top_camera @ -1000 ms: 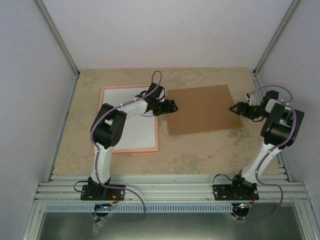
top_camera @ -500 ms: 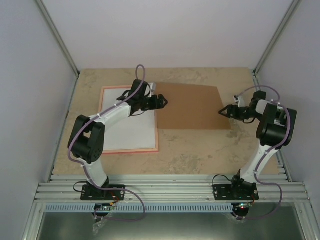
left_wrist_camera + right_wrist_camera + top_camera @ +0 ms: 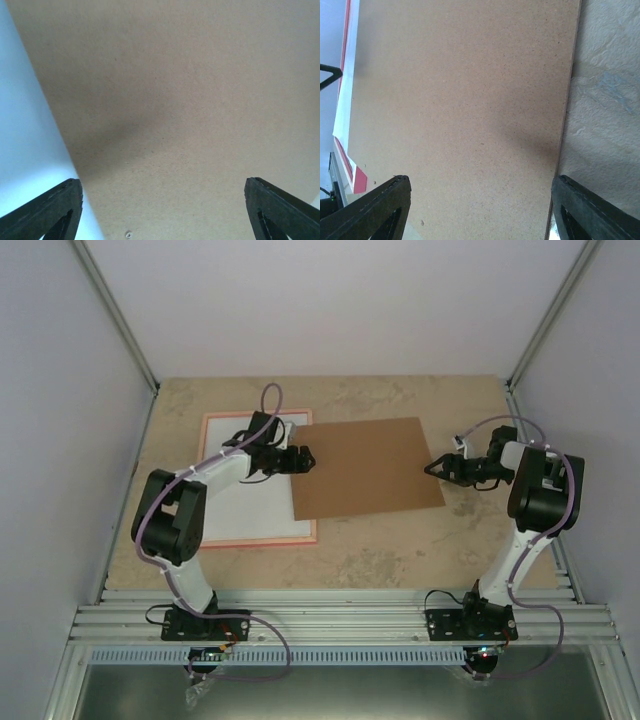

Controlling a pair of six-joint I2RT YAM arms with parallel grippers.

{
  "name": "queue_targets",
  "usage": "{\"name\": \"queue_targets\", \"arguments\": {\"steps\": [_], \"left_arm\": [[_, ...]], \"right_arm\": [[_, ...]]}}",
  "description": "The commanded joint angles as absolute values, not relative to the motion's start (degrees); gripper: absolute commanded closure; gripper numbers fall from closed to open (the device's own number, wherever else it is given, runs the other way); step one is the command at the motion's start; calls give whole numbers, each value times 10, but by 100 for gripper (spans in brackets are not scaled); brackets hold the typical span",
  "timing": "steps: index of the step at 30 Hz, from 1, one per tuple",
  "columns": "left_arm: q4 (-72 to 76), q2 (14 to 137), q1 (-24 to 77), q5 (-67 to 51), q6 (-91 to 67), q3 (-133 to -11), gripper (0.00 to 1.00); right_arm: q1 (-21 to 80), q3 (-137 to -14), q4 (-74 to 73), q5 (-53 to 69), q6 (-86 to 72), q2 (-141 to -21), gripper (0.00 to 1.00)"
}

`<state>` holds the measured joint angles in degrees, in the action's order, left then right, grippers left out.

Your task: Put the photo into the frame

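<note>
My left gripper will next draw back, turn and close on the part of the cardboard clear of the frame (image 3: 212, 537), because the cardboard's near edge (image 3: 343, 515) lies back from the gripper.
The pink frame (image 3: 212, 537) lies flat at the left of the table. A white sheet (image 3: 245, 510) fills it, matching the photo's plain back; no printed side shows. A brown cardboard sheet (image 3: 368, 468) lies in the middle, its left edge over the frame's right edge. My left gripper (image 3: 304, 458) is open at the cardboard's left edge; in the left wrist view (image 3: 161, 200) it hovers over cardboard (image 3: 190, 100) and white sheet (image 3: 25, 130). My right gripper (image 3: 432, 468) is open at the cardboard's right edge; in the right wrist view (image 3: 481, 187) it straddles that edge.
The beige stone tabletop (image 3: 400, 550) is bounded by white walls on three sides and a metal rail (image 3: 340, 620) at the near edge. In the right wrist view, the frame's pink corner (image 3: 360, 180) shows beyond the cardboard (image 3: 460, 90).
The cardboard has slid left and turned, and now covers the frame's right edge. The left gripper drew back to the left. The right gripper followed the cardboard's right edge leftward.
</note>
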<state>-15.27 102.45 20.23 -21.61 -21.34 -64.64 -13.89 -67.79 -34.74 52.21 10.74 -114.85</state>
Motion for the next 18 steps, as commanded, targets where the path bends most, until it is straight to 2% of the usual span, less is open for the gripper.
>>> {"name": "queue_targets", "arguments": {"steps": [1, 4, 8, 18], "left_arm": [[-163, 962, 251, -85, -54, -655, 7], [-139, 920, 323, 2, 105, -618, 3], [-99, 881, 420, 89, 242, -555, 4], [-40, 915, 585, 241, 397, -484, 5]], "right_arm": [[-135, -664, -389, 466, 102, -1158, 22], [-136, -661, -385, 465, 104, -1148, 22], [-138, -662, -382, 462, 106, -1137, 22], [-165, -680, -381, 474, 116, -1107, 22]]}}
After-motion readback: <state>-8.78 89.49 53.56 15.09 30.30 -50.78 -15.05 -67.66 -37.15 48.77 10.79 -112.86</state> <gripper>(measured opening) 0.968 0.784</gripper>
